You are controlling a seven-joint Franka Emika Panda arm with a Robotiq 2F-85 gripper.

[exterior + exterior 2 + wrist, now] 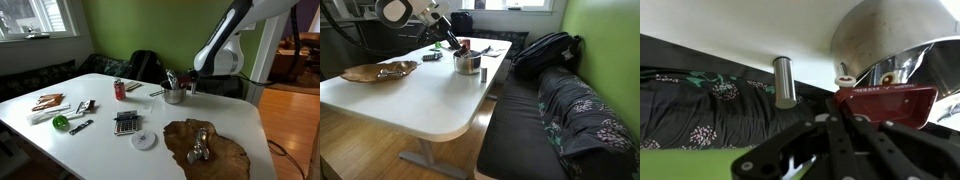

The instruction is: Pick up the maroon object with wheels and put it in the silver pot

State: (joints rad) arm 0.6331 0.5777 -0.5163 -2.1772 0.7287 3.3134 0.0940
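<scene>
The block hangs right at the silver pot's rim, so my gripper needs to move next past the rim and over the pot's open top to release the wheels.
The wrist view is upside down. In it my gripper (862, 120) is shut on the maroon object with wheels (886, 102), a dark-red block with two pale wheels showing along its top edge. The silver pot (890, 35) fills the view right beside the block. In both exterior views the gripper (190, 84) (451, 41) hangs just over the rim of the pot (174, 96) (467, 63), which stands on the white table (110, 150). The block is too small to make out there.
A small metal shaker (785, 80) (482, 73) stands next to the pot. A red soda can (119, 90), a calculator (126, 122), a white disc (144, 139) and a brown slab (225, 155) holding a lumpy metal piece (200, 146) lie on the table. A dark bench (550, 120) runs alongside.
</scene>
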